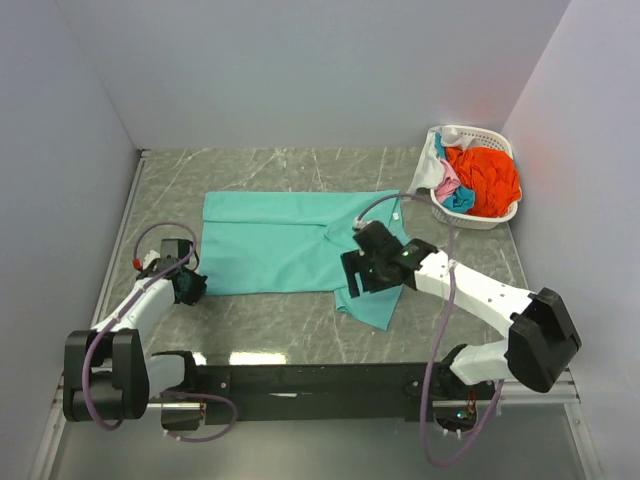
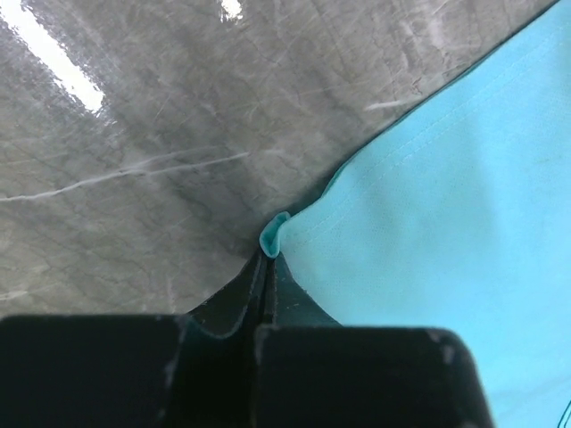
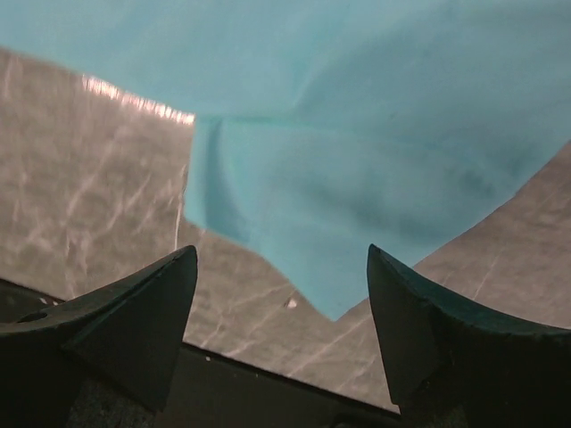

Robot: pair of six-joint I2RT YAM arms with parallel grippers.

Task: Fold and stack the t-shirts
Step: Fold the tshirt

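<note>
The sleeve still sticks out past the shirt's near edge. My right gripper will next go down and back onto the hem at the sleeve's near tip (image 1: 384, 326) (image 3: 332, 308).
A teal-green t-shirt (image 1: 290, 250) lies spread flat on the grey marble table, with one sleeve pointing toward the near edge. My left gripper (image 1: 190, 288) sits low at the shirt's near-left corner. In the left wrist view it (image 2: 270, 248) is shut on a small fold of that teal shirt (image 2: 446, 223) at the hem corner. My right gripper (image 1: 352, 282) hovers over the near-right sleeve. Its fingers (image 3: 161, 303) stand wide apart in the right wrist view, and the sleeve tip (image 3: 335, 294) lies on the table between them, untouched.
A white latticed basket (image 1: 465, 217) stands at the back right. It holds an orange-red t-shirt (image 1: 485, 178), a pink one (image 1: 450, 185), a blue one (image 1: 460, 200) and white cloth (image 1: 428, 165) draped over its rim. Grey walls enclose the table on three sides.
</note>
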